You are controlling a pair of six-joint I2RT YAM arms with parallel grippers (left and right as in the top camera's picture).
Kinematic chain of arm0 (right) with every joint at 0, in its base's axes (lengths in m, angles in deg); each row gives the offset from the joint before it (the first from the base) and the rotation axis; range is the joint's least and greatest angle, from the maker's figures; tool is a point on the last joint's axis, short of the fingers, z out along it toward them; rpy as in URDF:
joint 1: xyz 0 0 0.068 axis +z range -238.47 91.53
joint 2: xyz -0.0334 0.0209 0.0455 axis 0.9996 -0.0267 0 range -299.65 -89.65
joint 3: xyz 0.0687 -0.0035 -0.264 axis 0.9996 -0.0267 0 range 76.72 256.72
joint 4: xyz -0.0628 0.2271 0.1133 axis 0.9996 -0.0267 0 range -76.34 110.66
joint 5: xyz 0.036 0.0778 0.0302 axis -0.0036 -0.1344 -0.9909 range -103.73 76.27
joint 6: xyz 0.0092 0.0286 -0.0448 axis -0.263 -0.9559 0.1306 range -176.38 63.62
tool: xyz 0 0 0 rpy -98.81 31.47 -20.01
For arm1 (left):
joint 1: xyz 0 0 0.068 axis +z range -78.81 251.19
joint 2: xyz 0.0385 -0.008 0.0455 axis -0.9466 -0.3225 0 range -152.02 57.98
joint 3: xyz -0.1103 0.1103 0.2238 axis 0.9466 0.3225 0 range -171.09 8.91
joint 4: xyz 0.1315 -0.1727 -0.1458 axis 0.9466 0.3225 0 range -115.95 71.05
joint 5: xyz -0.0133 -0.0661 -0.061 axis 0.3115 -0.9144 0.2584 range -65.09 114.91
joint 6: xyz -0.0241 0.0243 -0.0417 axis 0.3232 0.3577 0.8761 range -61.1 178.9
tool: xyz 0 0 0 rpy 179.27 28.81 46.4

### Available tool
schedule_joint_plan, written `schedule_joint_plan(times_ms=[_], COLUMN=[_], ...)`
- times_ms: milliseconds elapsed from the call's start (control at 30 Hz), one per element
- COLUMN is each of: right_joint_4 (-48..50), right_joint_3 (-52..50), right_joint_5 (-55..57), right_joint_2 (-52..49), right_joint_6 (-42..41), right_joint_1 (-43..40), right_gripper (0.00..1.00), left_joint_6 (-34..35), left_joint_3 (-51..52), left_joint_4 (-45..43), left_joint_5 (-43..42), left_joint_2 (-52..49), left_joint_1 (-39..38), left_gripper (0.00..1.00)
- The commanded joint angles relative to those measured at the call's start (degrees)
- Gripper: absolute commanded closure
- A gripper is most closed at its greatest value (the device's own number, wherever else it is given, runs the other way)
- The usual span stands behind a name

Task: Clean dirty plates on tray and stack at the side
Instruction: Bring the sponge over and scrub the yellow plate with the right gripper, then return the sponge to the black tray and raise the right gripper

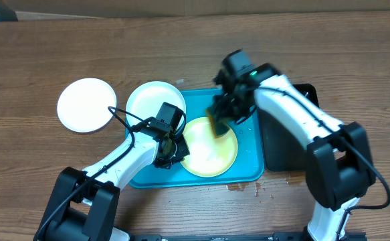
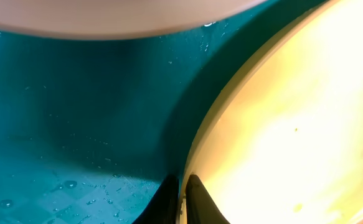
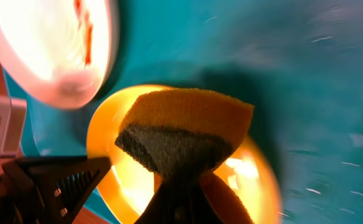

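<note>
The robot's right gripper will carry the sponge off the pale yellow plate [image 1: 208,155], which shows hardly any smear, and down into the black tray.
A pale yellow plate [image 1: 208,155] lies in the turquoise tray [image 1: 251,152]. My left gripper [image 1: 172,151] is shut on its left rim; the left wrist view shows the fingers [image 2: 182,200] pinching the plate's edge [image 2: 281,124]. My right gripper [image 1: 223,120] is shut on a yellow sponge with a dark scouring side [image 3: 181,127] and carries it in the air above the plate's far edge [image 3: 122,183]. A white plate [image 1: 151,99] rests on the tray's far left corner and shows brown-red smears in the right wrist view [image 3: 56,50]. Another white plate [image 1: 85,105] lies on the table at left.
A narrow black tray [image 1: 291,144] lies right of the turquoise tray, under my right arm. The tray floor is wet with droplets [image 2: 69,180]. A small spill sits on the wooden table by the tray's near right corner [image 1: 245,187].
</note>
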Motion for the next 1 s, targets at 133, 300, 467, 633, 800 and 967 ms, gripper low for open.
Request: schedule_joint_plan(times_ms=[133, 300, 467, 633, 800, 967], right_joint_4=[-6.9, -7.8, -5.8, -3.5, -2.8, -4.5], right_joint_3=[3.1, 2.6, 0.0, -4.0, -6.1, -3.7], right_joint_5=[4.0, 15.6, 17.7, 17.6, 17.6, 16.6], right_joint_2=[2.1, 2.1, 1.8, 1.8, 1.8, 1.9], right_joint_6=[0.2, 0.1, -0.1, -0.1, -0.1, -0.5], right_joint_1=[-13.1, -22.1, -28.3, -29.4, -29.0, -29.5], right_gripper=[0.96, 0.96, 0.96, 0.9, 0.49, 0.44], left_joint_6=[0.1, 0.1, 0.1, 0.1, 0.1, 0.1], left_joint_3=[0.3, 0.3, 0.3, 0.3, 0.3, 0.3], left_joint_4=[0.0, 0.0, -0.2, -0.2, -0.2, -0.2], left_joint_5=[0.0, 0.0, 0.0, 0.2, 0.2, 0.7], left_joint_2=[-0.6, -0.6, -0.6, -0.6, -0.6, -0.6], left_joint_1=[0.2, 0.2, 0.2, 0.2, 0.2, 0.2], left_gripper=[0.75, 0.69, 0.67, 0.66, 0.64, 0.62])
